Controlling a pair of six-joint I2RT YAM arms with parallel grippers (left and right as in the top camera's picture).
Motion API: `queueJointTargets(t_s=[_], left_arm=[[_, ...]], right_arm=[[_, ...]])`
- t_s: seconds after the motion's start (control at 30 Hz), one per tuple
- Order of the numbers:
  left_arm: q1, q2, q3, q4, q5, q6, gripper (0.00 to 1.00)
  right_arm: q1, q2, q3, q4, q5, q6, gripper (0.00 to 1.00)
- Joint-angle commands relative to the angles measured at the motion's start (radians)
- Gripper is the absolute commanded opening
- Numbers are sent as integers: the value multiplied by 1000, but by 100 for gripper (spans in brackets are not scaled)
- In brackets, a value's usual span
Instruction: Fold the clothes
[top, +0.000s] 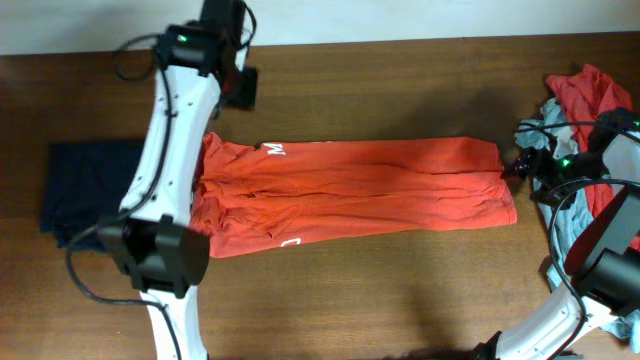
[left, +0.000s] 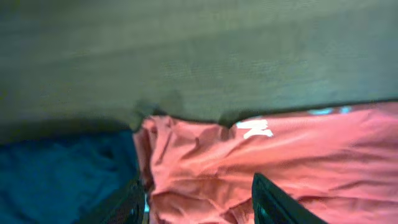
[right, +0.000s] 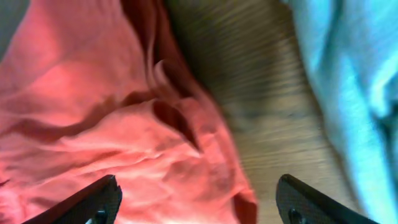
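My right gripper moves away from the blue cloth and down to the bunched hem (top: 502, 179) (right: 198, 129) next, since a raised fold stands at the shirt's edge there.
An orange-red shirt (top: 350, 190) lies folded lengthwise across the middle of the wooden table, with white lettering near its left end. My left gripper (top: 240, 88) is raised over the shirt's left end. In the left wrist view the left gripper's fingers (left: 198, 182) are apart, with the shirt (left: 280, 155) below and nothing held. My right gripper (top: 522, 165) is at the shirt's right edge. In the right wrist view the right gripper's fingers (right: 198, 180) are wide apart over the shirt's edge (right: 124, 124), empty.
A folded navy cloth (top: 85, 190) lies just left of the shirt and also shows in the left wrist view (left: 62, 174). A pile of red, grey and light blue clothes (top: 585, 95) sits at the right edge; its blue cloth (right: 348, 81) lies beside the right gripper.
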Motion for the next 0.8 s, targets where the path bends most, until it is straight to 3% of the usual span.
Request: queueJointTargets(t_s=[0.0, 0.2, 0.77], left_arm=[[3, -29, 82, -45, -14, 5, 56], [3, -29, 98, -121, -14, 5, 56], [3, -29, 98, -160, -14, 5, 55]], right_arm=[[-6, -32, 1, 30, 60, -3, 87], [-4, -25, -43, 122, -44, -58, 87], [-5, 175, -46, 134, -208, -151, 80]])
